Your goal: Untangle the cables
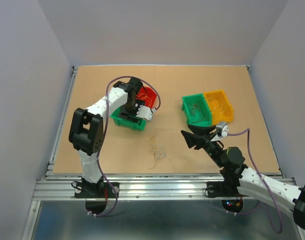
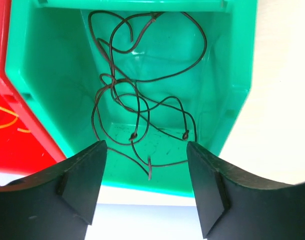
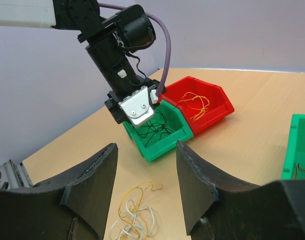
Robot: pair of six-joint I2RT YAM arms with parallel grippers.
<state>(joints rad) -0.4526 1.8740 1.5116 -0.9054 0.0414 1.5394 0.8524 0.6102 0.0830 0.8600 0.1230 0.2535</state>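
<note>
My right gripper should next swing down and to the left in the top view, onto the tangle's whitish loops, because they lie below it on that side.
The cables lie in separate lots. A small yellow and whitish tangle [image 1: 157, 151] rests on the bare table [image 1: 92, 150], and in the right wrist view this tangle [image 3: 134, 215] shows just ahead of my open, empty right gripper [image 3: 146, 190]. Dark wires [image 2: 137, 100] lie looped inside the left green bin [image 2: 232, 75]. My left gripper [image 2: 146, 185] hangs open over that bin's near rim, with nothing between its fingers [image 2: 84, 185]. From above, the left gripper [image 1: 134, 116] sits over the green bin [image 1: 123, 121]. The right gripper [image 1: 192, 139] hovers to the right of the tangle.
A red bin [image 1: 149, 96] holding orange wires [image 3: 197, 105] adjoins the left green bin. At the right stand a second green bin [image 1: 196, 110] with thin wires and a yellow bin [image 1: 220, 105]. Grey walls enclose the table.
</note>
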